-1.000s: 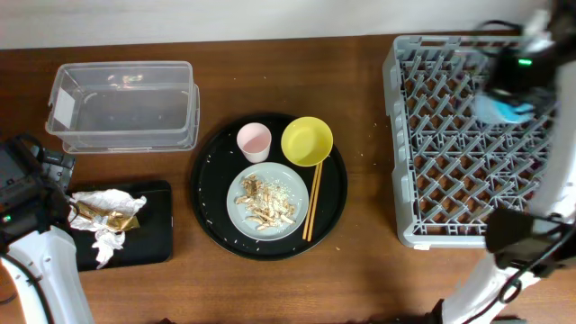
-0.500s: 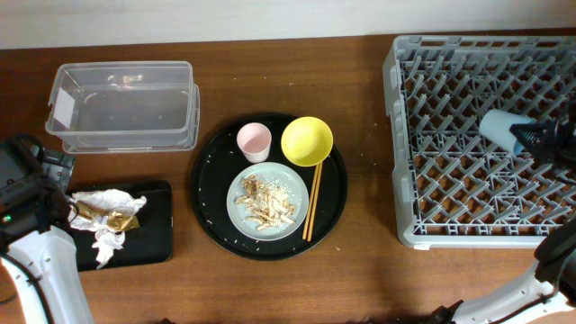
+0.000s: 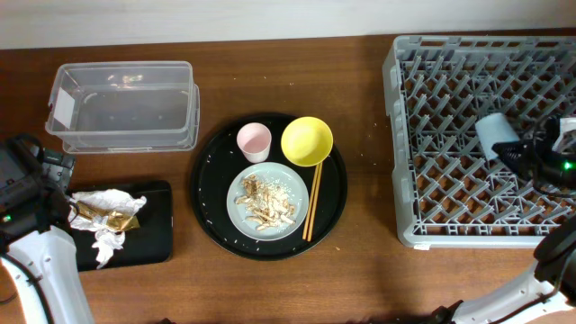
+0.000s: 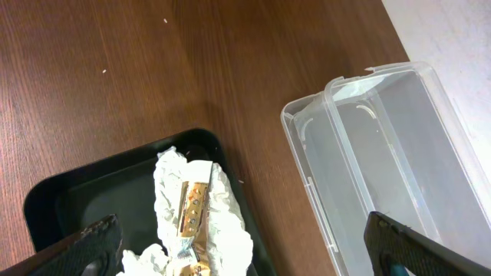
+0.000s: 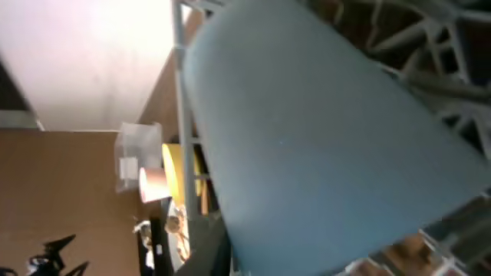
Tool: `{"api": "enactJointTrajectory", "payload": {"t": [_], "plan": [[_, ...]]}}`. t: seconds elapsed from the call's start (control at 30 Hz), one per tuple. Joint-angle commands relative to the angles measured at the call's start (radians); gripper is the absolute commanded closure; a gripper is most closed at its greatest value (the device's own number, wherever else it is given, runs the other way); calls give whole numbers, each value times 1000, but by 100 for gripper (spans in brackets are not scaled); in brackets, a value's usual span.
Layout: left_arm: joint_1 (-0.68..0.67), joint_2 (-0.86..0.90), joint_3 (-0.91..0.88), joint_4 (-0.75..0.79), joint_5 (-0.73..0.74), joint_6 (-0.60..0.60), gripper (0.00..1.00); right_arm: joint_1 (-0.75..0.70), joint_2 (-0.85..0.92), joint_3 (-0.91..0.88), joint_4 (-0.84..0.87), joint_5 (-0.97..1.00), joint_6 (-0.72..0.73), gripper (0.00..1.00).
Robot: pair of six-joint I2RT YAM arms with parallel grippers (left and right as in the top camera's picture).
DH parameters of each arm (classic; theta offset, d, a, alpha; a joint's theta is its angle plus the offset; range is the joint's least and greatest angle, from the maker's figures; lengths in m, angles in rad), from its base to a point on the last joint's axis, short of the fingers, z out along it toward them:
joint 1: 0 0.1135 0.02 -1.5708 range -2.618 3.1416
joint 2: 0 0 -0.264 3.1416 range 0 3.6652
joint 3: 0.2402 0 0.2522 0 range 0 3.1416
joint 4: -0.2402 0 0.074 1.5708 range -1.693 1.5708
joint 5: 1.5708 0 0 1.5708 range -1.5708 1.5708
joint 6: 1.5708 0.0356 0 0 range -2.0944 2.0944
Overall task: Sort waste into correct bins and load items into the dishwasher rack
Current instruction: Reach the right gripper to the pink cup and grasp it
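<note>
The light blue cup (image 3: pixel 493 133) is crooked but already down at the rack's wires, so my right gripper will open next to let it go there and then lift away.
My right gripper (image 3: pixel 525 160) is shut on the light blue cup (image 3: pixel 493 133), which lies tilted among the pegs of the grey dishwasher rack (image 3: pixel 402 99). The cup fills the right wrist view (image 5: pixel 322 138). My left gripper (image 4: pixel 245 257) is open and hovers over the shallow black tray (image 3: pixel 155 245), which holds the crumpled white napkin (image 4: pixel 226 222) and the brown-gold wrapper (image 4: pixel 192 207). The clear tub (image 3: pixel 121 66) stands behind it. The pink cup (image 3: pixel 254 140), yellow bowl (image 3: pixel 307 141), chopsticks (image 3: pixel 312 200) and grey plate (image 3: pixel 236 200) with food scraps (image 3: pixel 266 203) sit on the table's middle.
These items rest on a large round black tray (image 3: pixel 209 171) between the bins and the rack. Crumbs are scattered on that tray. The rack's upright pegs surround the blue cup. Bare wooden table (image 3: pixel 360 270) lies in front.
My right gripper has carried the blue cup from above the rack's middle down into the pegs. The left arm has not moved.
</note>
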Motion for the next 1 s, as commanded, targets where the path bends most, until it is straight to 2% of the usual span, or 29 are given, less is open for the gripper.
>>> {"api": "enactJointTrajectory", "payload": {"t": [0.0,0.1,0.2,0.33,0.37,0.4,0.47,0.5,0.53,0.57,0.6,0.63,0.67,0.7,0.73,0.77,0.8,0.9,0.97], "plan": [[3,-4,3,1,-4,12,1,5,-12,1,3,156,76,85],[3,-4,3,1,-4,12,1,5,-61,49,-19,183,146,85],[3,-4,3,1,-4,12,1,-21,-209,90,-21,359,328,84],[3,-4,3,1,-4,12,1,-46,-366,90,-25,358,391,80],[3,-4,3,1,-4,12,1,-46,-407,90,-20,350,391,81],[3,-4,3,1,-4,12,1,-45,-450,90,-23,329,390,90],[3,-4,3,1,-4,13,1,-45,-521,90,-47,189,380,92],[3,-4,3,1,-4,12,1,-42,-552,90,-79,80,356,86],[3,-4,3,1,-4,12,1,2,-591,90,-156,-95,225,18],[3,-4,3,1,-4,12,0,105,-611,90,-233,-132,90,2],[3,-4,3,1,-4,12,1,269,-611,87,-269,-103,-60,2],[3,-4,3,1,-4,13,1,364,-606,81,-262,-74,-98,0],[3,-4,3,1,-4,13,1,529,-583,76,-214,-5,-94,25],[3,-4,3,1,-4,12,1,738,-529,76,-97,125,39,34],[3,-4,3,1,-4,12,1,850,-490,76,4,302,233,28],[3,-4,3,1,-4,12,1,957,-448,76,79,530,423,27],[3,-4,3,1,-4,12,1,1075,-395,76,143,707,510,25],[3,-4,3,1,-4,12,1,1259,-289,76,304,845,586,19],[3,-4,3,1,-4,12,1,1365,-160,76,485,884,659,15]]}}
